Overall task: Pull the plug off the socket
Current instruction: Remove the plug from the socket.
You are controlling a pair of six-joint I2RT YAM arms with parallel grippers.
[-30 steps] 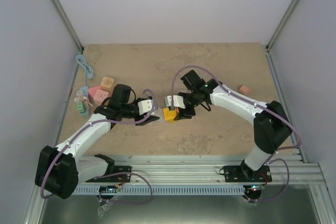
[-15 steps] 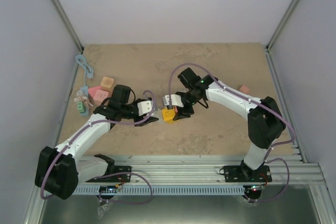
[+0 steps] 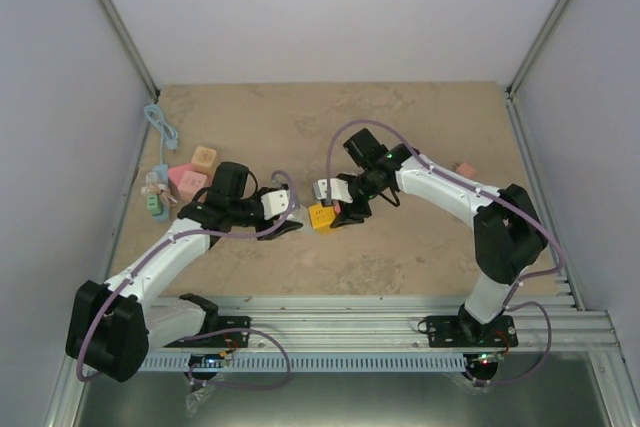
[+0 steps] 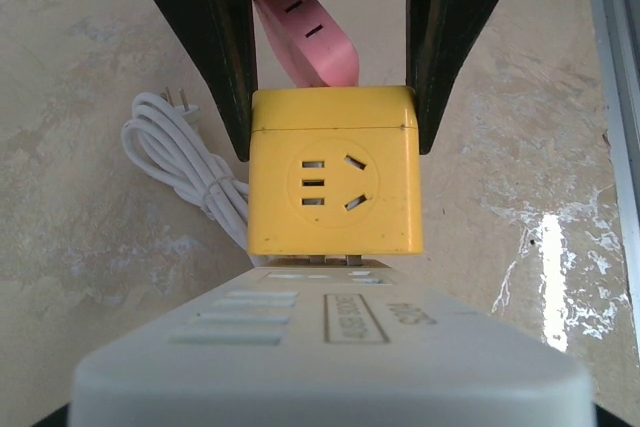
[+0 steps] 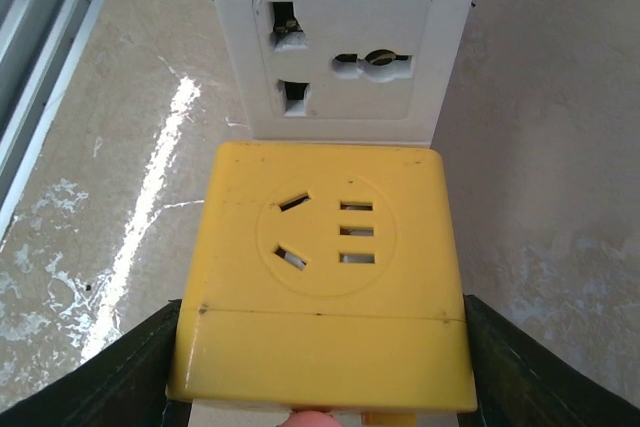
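Note:
The far tabletop past the orange block is bare. I should next swing my left gripper outward, turning away from the plug, and down to let go of the socket there.
A yellow cube plug (image 3: 321, 217) sits at the table's middle, between my two grippers. My right gripper (image 3: 333, 213) is shut on it; its black fingers (image 4: 215, 57) clamp both sides in the left wrist view, and the plug (image 5: 322, 287) fills the right wrist view. My left gripper (image 3: 293, 225) is shut on the white socket block (image 4: 330, 347), which shows beyond the plug in the right wrist view (image 5: 340, 47). The plug (image 4: 332, 182) stands against the socket's end. A thin gap with two metal prongs (image 4: 330, 260) shows between them.
A coiled white cable (image 4: 175, 162) and a pink adapter (image 4: 310, 37) lie behind the plug. Pink and orange blocks (image 3: 190, 175), a teal item (image 3: 155, 204) and a light blue cable (image 3: 160, 127) sit at the left. A small pink piece (image 3: 465, 169) lies right. A metal rail (image 3: 380, 309) runs along the front.
The right arm's wrist and elbow have shifted slightly, and the yellow plug has nudged a little with it. The left arm has barely moved. Both grips are unchanged.

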